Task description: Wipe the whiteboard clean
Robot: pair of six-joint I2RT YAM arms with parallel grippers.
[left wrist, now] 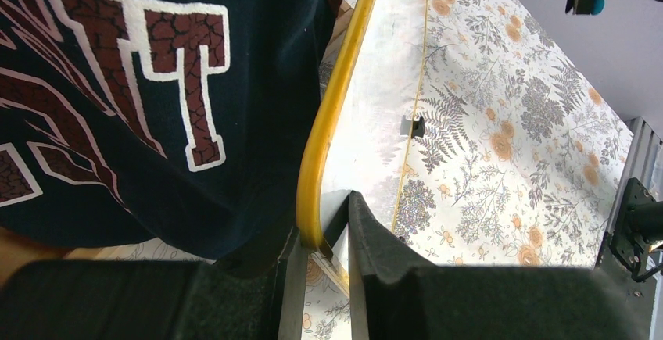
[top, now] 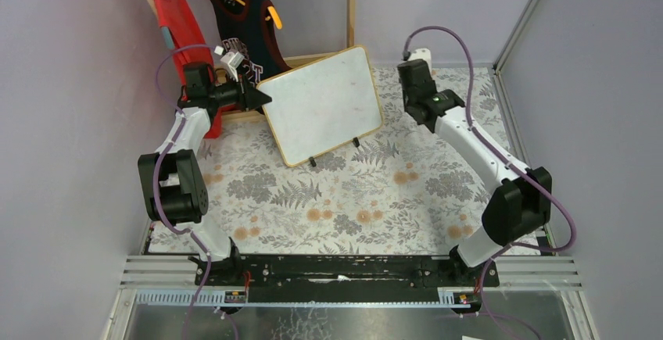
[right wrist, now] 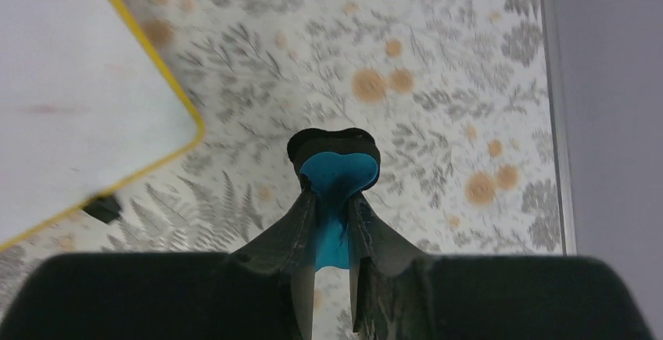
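The board's side already looks white, so my right gripper needs to move back and down, away from the board, onto the open floral cloth beside it.
The whiteboard (top: 324, 105) stands tilted on two small black feet at the back middle of the table. Its face looks white, with only faint smudges. My left gripper (top: 262, 98) is shut on the board's left edge. In the left wrist view its jaws (left wrist: 324, 230) pinch the yellow-wood frame (left wrist: 332, 121). My right gripper (top: 412, 68) hovers just right of the board's top right corner, apart from it. It is shut on a blue eraser with a black pad (right wrist: 336, 164). The board's corner (right wrist: 70, 105) and one foot (right wrist: 102, 209) show at the left of the right wrist view.
A navy jersey (top: 242, 19) and a red garment (top: 176, 19) hang on a wooden rack (top: 351, 4) just behind the board and my left gripper. The jersey (left wrist: 156, 82) fills the left part of the left wrist view. A floral cloth (top: 352, 191) covers the table. Purple walls close three sides.
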